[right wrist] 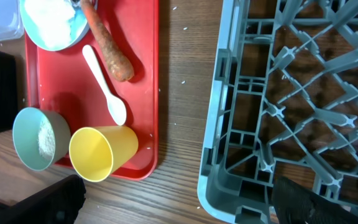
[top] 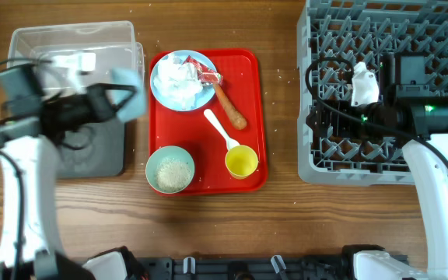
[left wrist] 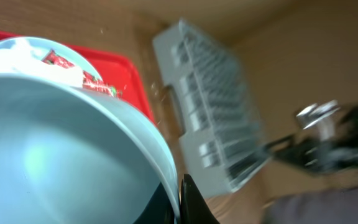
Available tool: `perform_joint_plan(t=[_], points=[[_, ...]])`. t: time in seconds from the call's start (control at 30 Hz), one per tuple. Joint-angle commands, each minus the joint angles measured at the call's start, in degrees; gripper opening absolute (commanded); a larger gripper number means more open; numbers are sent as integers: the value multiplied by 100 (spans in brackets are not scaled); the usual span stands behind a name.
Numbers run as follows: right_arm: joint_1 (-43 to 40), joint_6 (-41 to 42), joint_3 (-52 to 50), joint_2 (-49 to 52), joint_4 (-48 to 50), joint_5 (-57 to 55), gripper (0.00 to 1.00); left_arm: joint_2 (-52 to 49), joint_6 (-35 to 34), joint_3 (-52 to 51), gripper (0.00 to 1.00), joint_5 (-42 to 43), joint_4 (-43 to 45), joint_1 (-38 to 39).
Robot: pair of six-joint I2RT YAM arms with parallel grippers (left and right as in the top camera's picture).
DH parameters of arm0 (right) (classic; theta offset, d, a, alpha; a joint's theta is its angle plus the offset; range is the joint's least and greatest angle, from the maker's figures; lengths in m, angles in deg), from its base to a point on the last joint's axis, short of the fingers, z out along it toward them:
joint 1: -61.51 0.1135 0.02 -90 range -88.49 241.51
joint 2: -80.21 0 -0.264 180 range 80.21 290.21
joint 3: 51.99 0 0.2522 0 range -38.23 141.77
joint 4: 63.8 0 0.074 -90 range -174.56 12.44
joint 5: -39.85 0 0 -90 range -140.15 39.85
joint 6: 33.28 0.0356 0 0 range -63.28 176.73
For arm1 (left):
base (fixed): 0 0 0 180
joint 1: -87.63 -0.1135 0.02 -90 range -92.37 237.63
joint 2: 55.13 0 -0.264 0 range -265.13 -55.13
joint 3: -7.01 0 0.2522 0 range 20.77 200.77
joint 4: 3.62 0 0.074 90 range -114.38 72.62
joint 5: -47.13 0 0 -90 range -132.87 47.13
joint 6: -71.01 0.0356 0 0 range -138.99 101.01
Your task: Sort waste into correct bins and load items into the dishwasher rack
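My left gripper carries the bowl across to the right in the overhead view and down to the bare tray between plate (top: 162, 78) and rice next.
My left gripper (top: 119, 101) is shut on the rim of a light blue bowl (top: 129, 92), held in the air between the clear tub (top: 76, 43) and the red tray (top: 251, 117). In the left wrist view the bowl (left wrist: 55, 162) fills the left side, its rim pinched at my gripper (left wrist: 180, 200). On the red tray lie a blue plate (top: 162, 78) with white napkins (top: 181, 78) and a red wrapper (top: 207, 75), a carrot (top: 230, 109), a white spoon (top: 222, 129), a yellow cup (top: 241, 162) and a pale green bowl (top: 169, 169) with rice. My right gripper (right wrist: 176, 208) stands open over the grey rack's (top: 387, 47) left edge.
A black tray (top: 92, 152) lies below the clear tub, under my left arm. The rack (right wrist: 291, 93) fills the right of the right wrist view, with bare wood between it and the red tray (right wrist: 148, 93). A few rice grains dot the wood.
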Motion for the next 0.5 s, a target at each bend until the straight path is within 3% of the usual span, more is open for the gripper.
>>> perform_joint_plan(t=[0.0,0.17,0.3,0.47], points=[[33,-122,122,-63,15,-79,99,232,-20,-4,4,-2909,33,1532],[33,-127,122,-63,22,-103,99,-267,-516,-4,4,-5176,245,3259],[33,-125,122,-63,0,-229,99,-748,-584,-4,4,-5657,275,3836],[33,-125,122,-63,0,-229,99,-1309,-868,-4,4,-5823,125,3976]])
